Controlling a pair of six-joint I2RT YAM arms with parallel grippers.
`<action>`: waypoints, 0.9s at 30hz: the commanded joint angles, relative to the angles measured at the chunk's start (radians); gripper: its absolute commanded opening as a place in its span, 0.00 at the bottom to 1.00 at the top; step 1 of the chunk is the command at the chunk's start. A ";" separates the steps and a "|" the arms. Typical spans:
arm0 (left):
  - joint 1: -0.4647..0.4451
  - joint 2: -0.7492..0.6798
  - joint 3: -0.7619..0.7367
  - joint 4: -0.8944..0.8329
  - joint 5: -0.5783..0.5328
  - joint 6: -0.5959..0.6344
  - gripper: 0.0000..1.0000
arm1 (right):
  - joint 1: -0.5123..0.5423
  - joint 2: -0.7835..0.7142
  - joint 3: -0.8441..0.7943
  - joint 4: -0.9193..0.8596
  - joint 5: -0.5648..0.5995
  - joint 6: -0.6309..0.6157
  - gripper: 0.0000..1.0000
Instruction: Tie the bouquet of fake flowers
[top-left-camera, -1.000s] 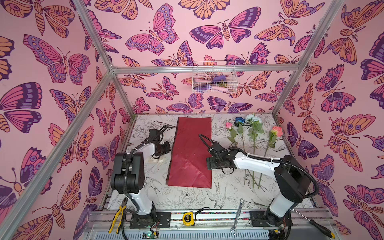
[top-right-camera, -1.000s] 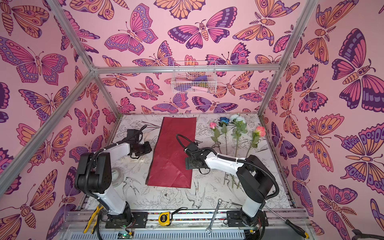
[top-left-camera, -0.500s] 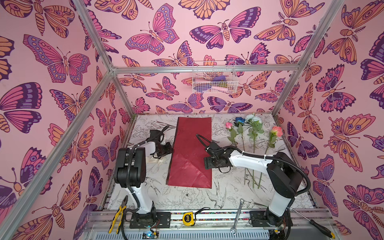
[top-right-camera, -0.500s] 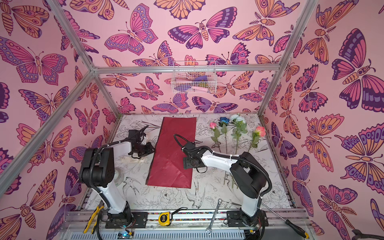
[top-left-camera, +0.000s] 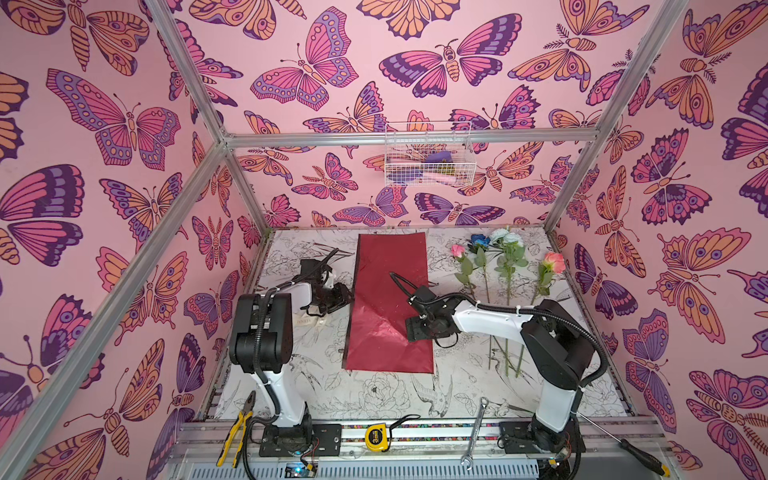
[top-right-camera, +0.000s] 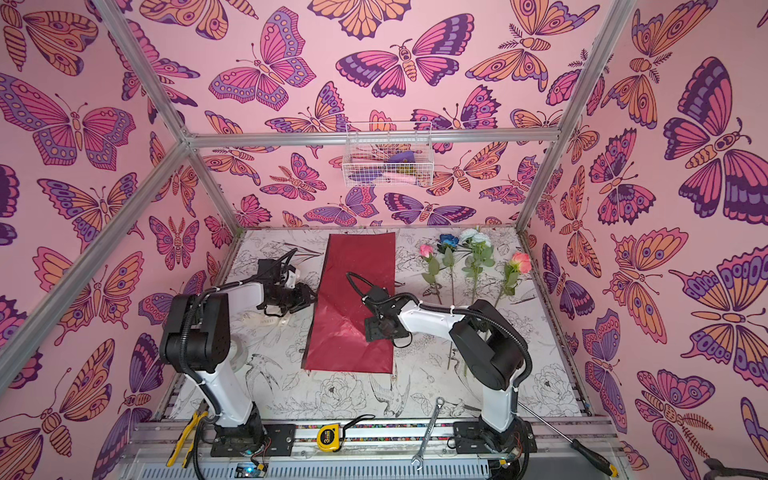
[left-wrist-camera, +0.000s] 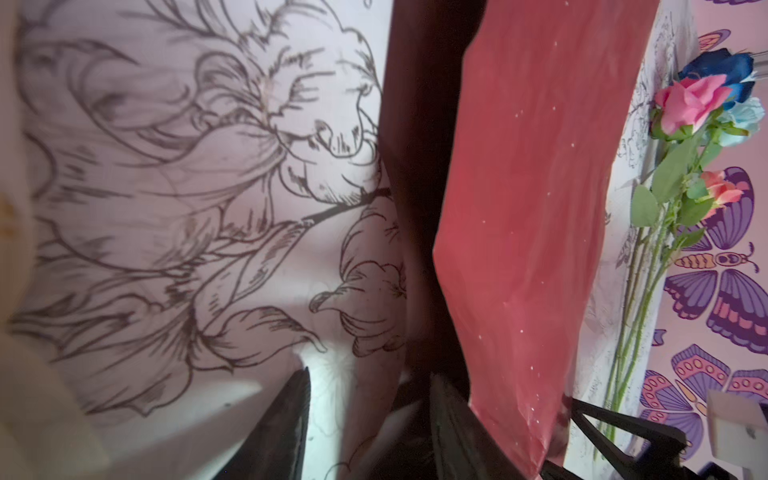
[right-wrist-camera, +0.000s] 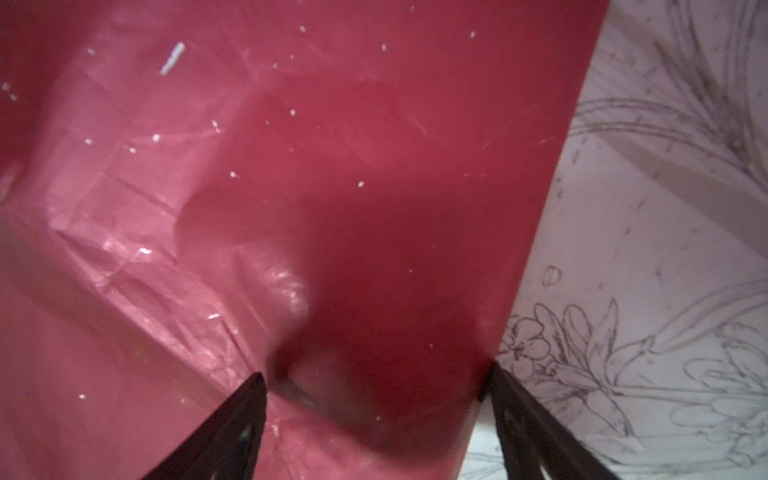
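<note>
The left gripper edges toward the wrapping paper next with its open fingers astride the wrapping paper's dark side edge (top-left-camera: 353, 299) (left-wrist-camera: 416, 390), then closes, because that edge already sits between the fingers.
The bouquet's parts lie apart in both top views. The dark red wrapping paper (top-left-camera: 388, 303) (top-right-camera: 353, 307) is spread flat mid-table. The pink, blue, white and peach fake roses (top-left-camera: 505, 257) (top-right-camera: 473, 253) lie side by side at the back right. My left gripper (top-left-camera: 344, 293) (left-wrist-camera: 370, 376) is open at the paper's left edge, with that edge between the jaws. My right gripper (top-left-camera: 419, 328) (right-wrist-camera: 376, 372) is wide open, pointing down over the paper's right edge (right-wrist-camera: 374, 208), holding nothing.
A cream ribbon (top-left-camera: 309, 322) lies under the left arm. A wire basket (top-left-camera: 428, 160) hangs on the back wall. Pliers (top-left-camera: 235, 432), a tape measure (top-left-camera: 377, 436), a wrench (top-left-camera: 473, 432) and a screwdriver (top-left-camera: 623, 440) lie along the front rail.
The left gripper's jaws have spread apart and it has edged toward the paper. The right gripper has shifted slightly left and forward over the paper.
</note>
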 joint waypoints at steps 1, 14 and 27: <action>-0.017 0.021 -0.028 0.033 0.061 -0.043 0.50 | -0.025 0.031 0.007 0.040 -0.074 0.027 0.83; -0.047 0.028 -0.064 0.138 0.091 -0.124 0.24 | -0.042 0.044 -0.012 0.087 -0.154 0.037 0.80; -0.047 -0.191 -0.072 0.084 0.028 -0.127 0.00 | -0.042 -0.049 -0.012 0.047 -0.143 0.010 0.80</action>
